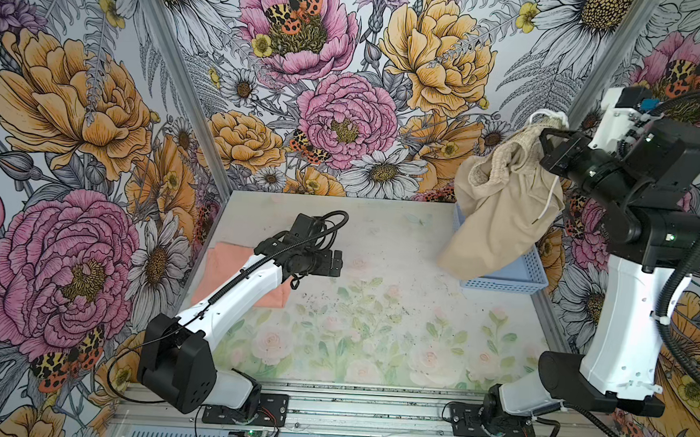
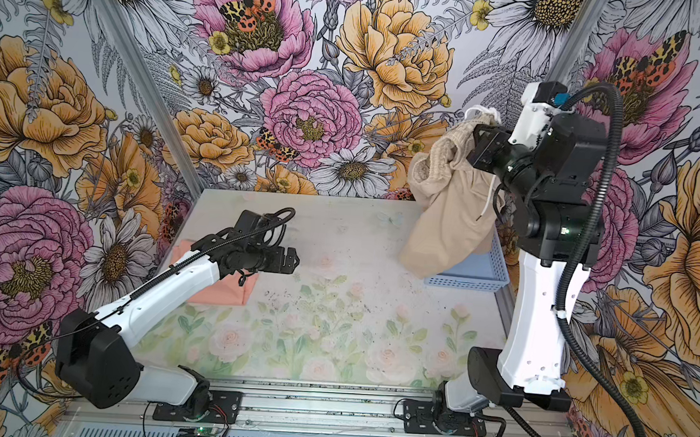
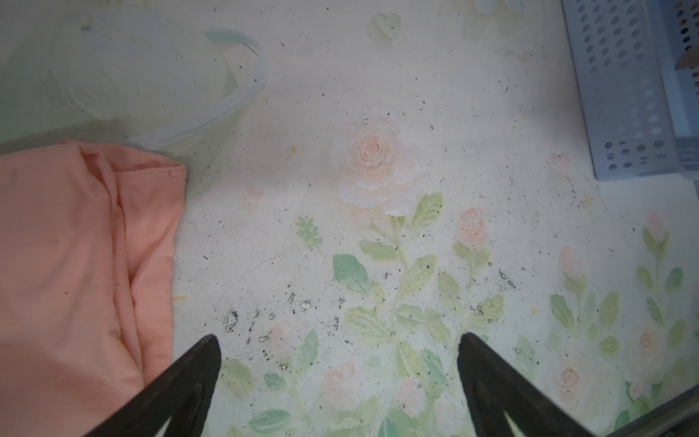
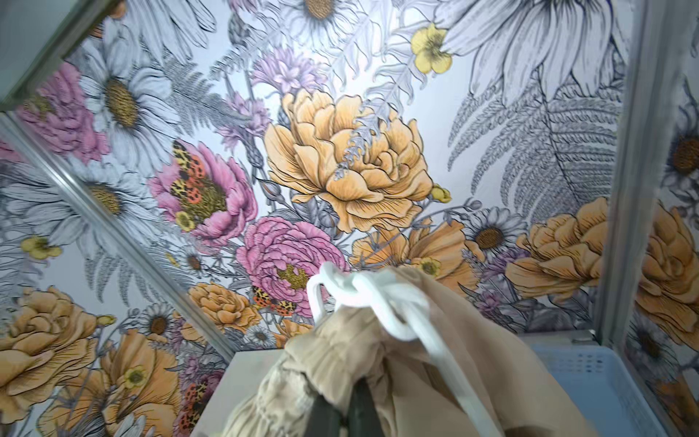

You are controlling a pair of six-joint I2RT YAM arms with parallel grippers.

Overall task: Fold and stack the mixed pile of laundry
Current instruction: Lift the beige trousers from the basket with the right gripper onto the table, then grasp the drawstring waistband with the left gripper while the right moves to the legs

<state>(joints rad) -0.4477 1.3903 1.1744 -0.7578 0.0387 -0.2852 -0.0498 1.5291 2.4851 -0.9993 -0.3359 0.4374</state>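
Note:
The elastic waistband comes down with my right gripper next, away from the basket, for release on the bare tabletop beside the peach-pink T-shirt.
The beige shorts (image 1: pixel 502 220) (image 2: pixel 447 229) hang high in the air at the back right, bunched, their lower end dangling over the basket. My right gripper (image 1: pixel 546 144) (image 2: pixel 476 142) (image 4: pixel 344 393) is shut on the elastic waistband of the shorts (image 4: pixel 435 378), with the knotted white drawstring (image 4: pixel 359 299) just beyond the fingers. The peach-pink T-shirt (image 1: pixel 220 261) (image 2: pixel 227 293) (image 3: pixel 75 265) lies folded on the table's left side, partly hidden under my left arm; its print does not show. My left gripper (image 1: pixel 339 262) (image 2: pixel 296 260) (image 3: pixel 338 352) hovers open over the bare table, just right of the T-shirt, holding nothing.
A light blue perforated basket (image 1: pixel 502 284) (image 2: pixel 461 281) (image 3: pixel 624 94) (image 4: pixel 590 363) stands at the table's back right corner under the hanging shorts. The floral table top (image 1: pixel 374 333) is ringed by flowered walls and metal frame posts.

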